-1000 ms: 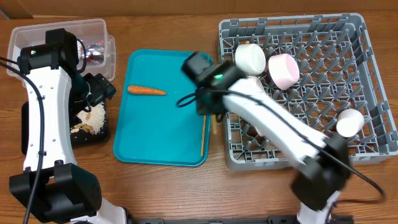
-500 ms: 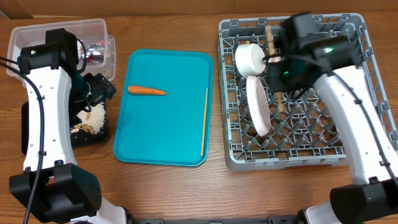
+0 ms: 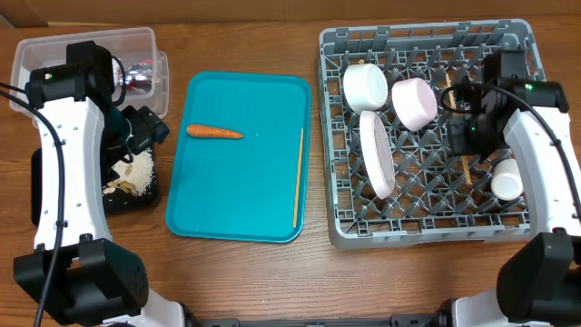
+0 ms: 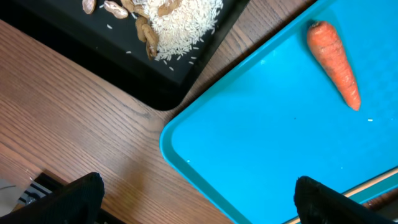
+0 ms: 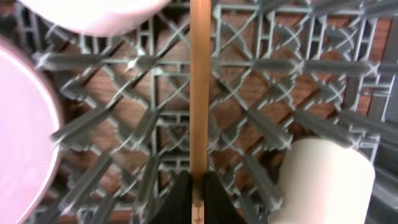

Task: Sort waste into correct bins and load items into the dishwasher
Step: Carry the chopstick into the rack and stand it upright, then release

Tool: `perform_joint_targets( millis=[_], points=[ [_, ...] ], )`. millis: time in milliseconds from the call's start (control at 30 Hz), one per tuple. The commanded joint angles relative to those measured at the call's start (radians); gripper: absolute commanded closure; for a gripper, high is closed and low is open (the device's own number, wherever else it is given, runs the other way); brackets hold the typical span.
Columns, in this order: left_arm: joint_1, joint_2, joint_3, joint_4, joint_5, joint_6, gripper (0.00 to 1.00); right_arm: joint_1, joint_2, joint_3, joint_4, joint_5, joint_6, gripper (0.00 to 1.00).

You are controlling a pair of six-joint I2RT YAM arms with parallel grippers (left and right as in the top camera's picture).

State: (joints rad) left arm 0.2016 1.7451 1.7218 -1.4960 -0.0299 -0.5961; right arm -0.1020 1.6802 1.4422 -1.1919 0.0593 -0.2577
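My right gripper will next lower the chopstick onto the rack's grey grid next to the small white cup and let go of it there, because that part of the grid between the pegs is empty.
My right gripper [image 3: 470, 134] hangs over the right side of the grey dishwasher rack [image 3: 536, 64], shut on one wooden chopstick [image 5: 199, 87] that points down across the lattice. The small white cup [image 3: 506, 179] stands just beside it. A white bowl, a pink bowl and the white plate [image 3: 377, 156], on its edge, sit in the rack's left half. A second chopstick [image 3: 299, 177] lies along the right rim of the teal tray [image 3: 236, 195], which also holds the orange carrot [image 3: 214, 133]. My left gripper [image 4: 199, 208] is open and empty, high above the corner of the black tray [image 3: 152, 195].
The black tray holds rice-like crumbs and nuts [image 4: 155, 22]. The clear tub [image 3: 54, 45] at the back left holds a crumpled red-and-silver wrapper [image 3: 141, 74]. Bare wooden table [image 3: 245, 282] runs along the front.
My right arm lifted one chopstick from the teal tray's right edge and carried it rightward across the rack to beside the cup. The left arm has not moved.
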Motion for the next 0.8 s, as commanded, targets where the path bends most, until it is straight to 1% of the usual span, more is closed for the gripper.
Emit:
perform_joint_targets(
  millis=[0,167,433,633,667,733,767],
  points=[
    [-0.006,-0.008,0.002,0.001,0.004,-0.009,0.00,-0.005,-0.016,-0.051,0.061,0.020,-0.034,0.96],
    [-0.006,-0.008,0.002,0.000,0.004,-0.009,0.00,-0.005,-0.015,-0.075,0.119,0.056,-0.035,0.96],
    [-0.006,-0.008,0.002,0.000,0.003,-0.009,0.00,-0.005,-0.008,-0.081,0.129,0.098,-0.034,0.96],
    [-0.006,-0.008,0.002,0.000,0.003,-0.005,0.00,-0.006,0.042,-0.082,0.141,0.101,-0.034,0.95],
    [-0.006,-0.008,0.002,0.000,0.004,-0.005,0.00,-0.006,0.050,-0.082,0.142,0.101,-0.034,0.92],
    [-0.006,-0.008,0.002,-0.001,0.004,-0.005,0.00,-0.006,0.062,-0.082,0.150,0.106,-0.034,0.72],
    [-0.006,-0.008,0.002,-0.003,0.003,-0.005,0.00,-0.006,0.063,-0.082,0.152,0.109,-0.034,0.60]
  ],
)
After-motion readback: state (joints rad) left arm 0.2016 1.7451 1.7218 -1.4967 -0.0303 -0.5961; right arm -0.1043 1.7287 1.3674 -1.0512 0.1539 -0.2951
